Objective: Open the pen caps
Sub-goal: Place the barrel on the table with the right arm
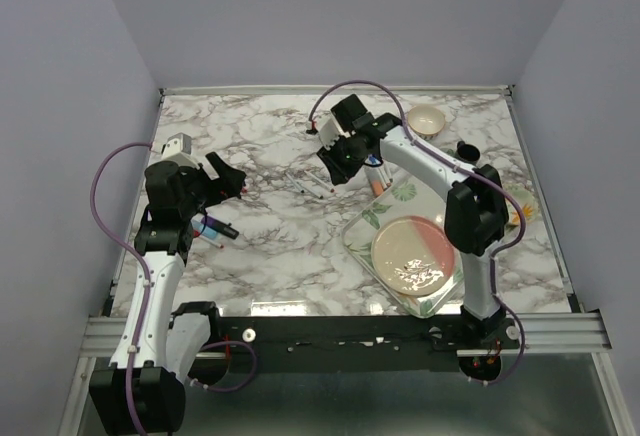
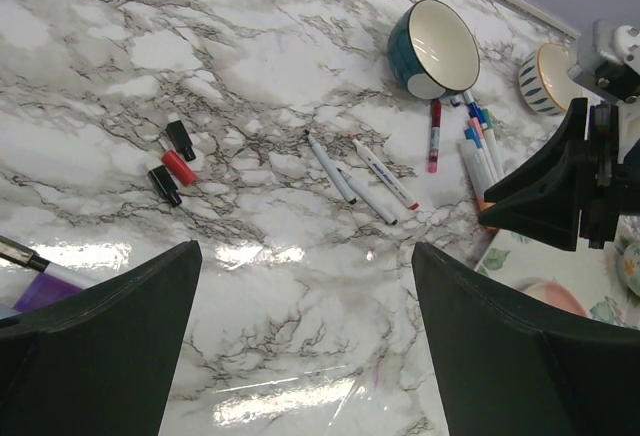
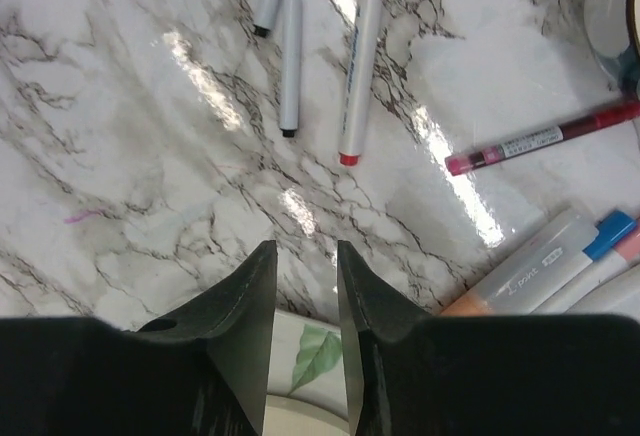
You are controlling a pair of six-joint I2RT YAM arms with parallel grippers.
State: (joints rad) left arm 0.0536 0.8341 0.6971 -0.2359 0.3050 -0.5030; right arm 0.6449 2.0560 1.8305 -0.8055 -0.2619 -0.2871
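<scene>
The green pen is still capped and lies below my right gripper and to its right in the top view, so I need to move across, turn and come down onto the pen's white body.
Three loose pen caps lie together on the marble: a black one [image 2: 180, 139], a red one [image 2: 178, 166] and another black one [image 2: 165, 184]. Three uncapped white pens [image 2: 365, 184] lie side by side in the middle, also shown from the right wrist [image 3: 290, 56]. A capped red pen [image 2: 434, 136] and a bunch of capped pens [image 2: 480, 146] lie beyond them. My left gripper [image 2: 305, 248] is wide open over bare marble, well short of the pens. My right gripper [image 3: 303, 248] hovers over the tray's edge, its jaws a narrow gap apart with nothing between them.
A teal bowl [image 2: 435, 48] and a striped bowl [image 2: 545, 78] stand at the back. A leaf-patterned tray [image 1: 365, 218] carrying a pink plate [image 1: 415, 254] sits at the right front. A purple-tipped pen [image 2: 40, 281] lies at the left edge.
</scene>
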